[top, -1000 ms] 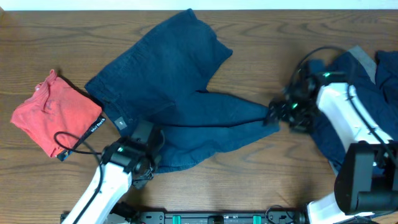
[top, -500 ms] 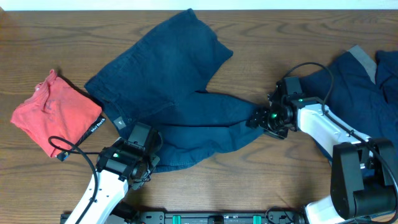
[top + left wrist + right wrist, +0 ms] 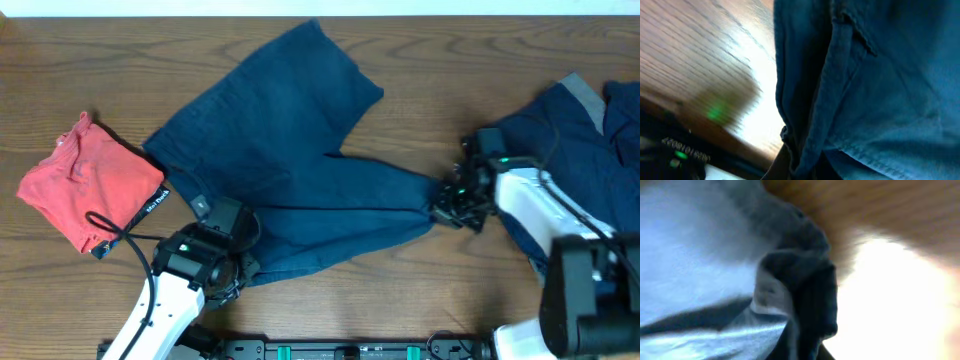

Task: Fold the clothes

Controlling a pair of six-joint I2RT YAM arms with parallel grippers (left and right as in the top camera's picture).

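I will raise the held tip with my right gripper, carry it outward over that leg's hem point(image 3: 346, 62) and let it go, since the far leg lies flat outward of my gripper.
Dark navy shorts point(image 3: 290, 150) lie spread across the middle of the table, one of the clothes. My left gripper point(image 3: 236, 264) is shut on their near left edge; in the left wrist view the hem point(image 3: 840, 75) runs down into my left gripper point(image 3: 799, 171). My right gripper point(image 3: 446, 206) is shut on the tip of the right leg, which shows as a bunched dark fold point(image 3: 802, 295) above my right gripper point(image 3: 812, 352). The cloth between the two grips looks stretched. A coral-red garment point(image 3: 90, 185) with a black lettered waistband lies at the left.
A heap of navy clothes with grey trim point(image 3: 585, 125) lies at the right edge, partly under the right arm. Bare wood table point(image 3: 420, 60) shows behind and in front of the shorts. A black cable point(image 3: 110, 232) loops beside the left arm.
My right gripper reached left onto the leg tip, shut on it and drew back right, pulling the shorts straighter. The left gripper stayed shut on the near edge.
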